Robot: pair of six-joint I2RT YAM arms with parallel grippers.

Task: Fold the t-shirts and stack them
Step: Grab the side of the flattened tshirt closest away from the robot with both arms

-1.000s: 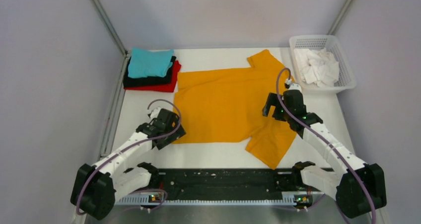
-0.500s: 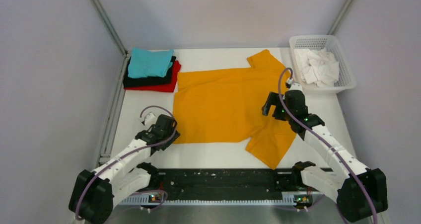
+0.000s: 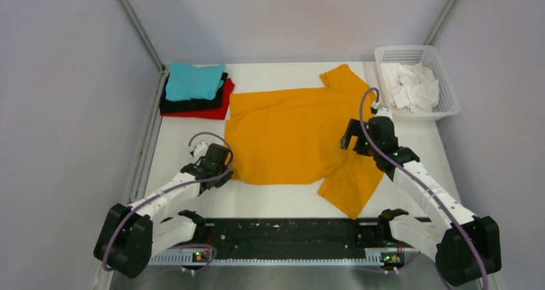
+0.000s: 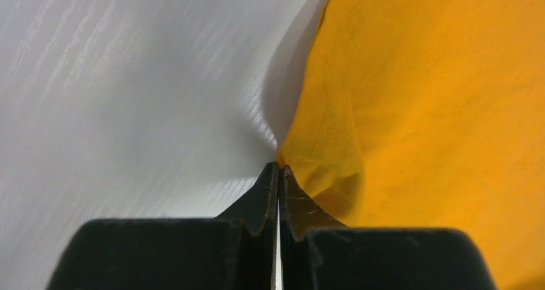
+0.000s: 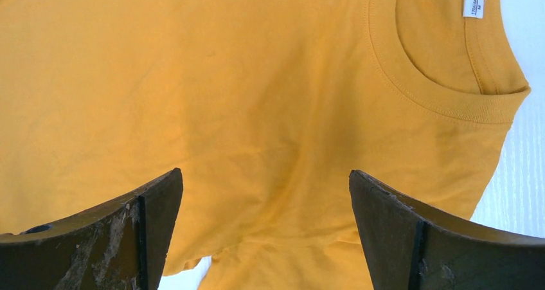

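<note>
My right gripper moves back toward the base bar next and will go down onto the near sleeve's end (image 3: 351,212), because that sleeve sticks out past the shirt's near edge.
A large mustard-orange t-shirt (image 3: 295,135) lies spread flat in the middle of the table, with one sleeve at the back and one at the near right. My left gripper (image 3: 226,169) is at its near-left corner. In the left wrist view the left gripper (image 4: 278,168) is shut, its tips pinching the bunched, slightly raised hem of the shirt (image 4: 437,110). My right gripper (image 3: 350,139) hovers open over the shirt's right side; in the right wrist view the right gripper (image 5: 267,171) has nothing between its fingers and looks down on the cloth (image 5: 257,78) near the collar (image 5: 443,103). Teal (image 3: 193,80), black (image 3: 193,103) and red (image 3: 215,113) t-shirts sit folded in a stack at the back left.
A white mesh basket (image 3: 450,103) holding crumpled white cloth (image 3: 411,87) stands at the back right. Grey walls and metal frame posts close in the table on both sides. The black base rail (image 3: 289,235) runs along the near edge.
My left gripper moved in to the shirt's near-left corner and went from open to shut on the hem, bunching the corner a little. The right arm stayed still.
</note>
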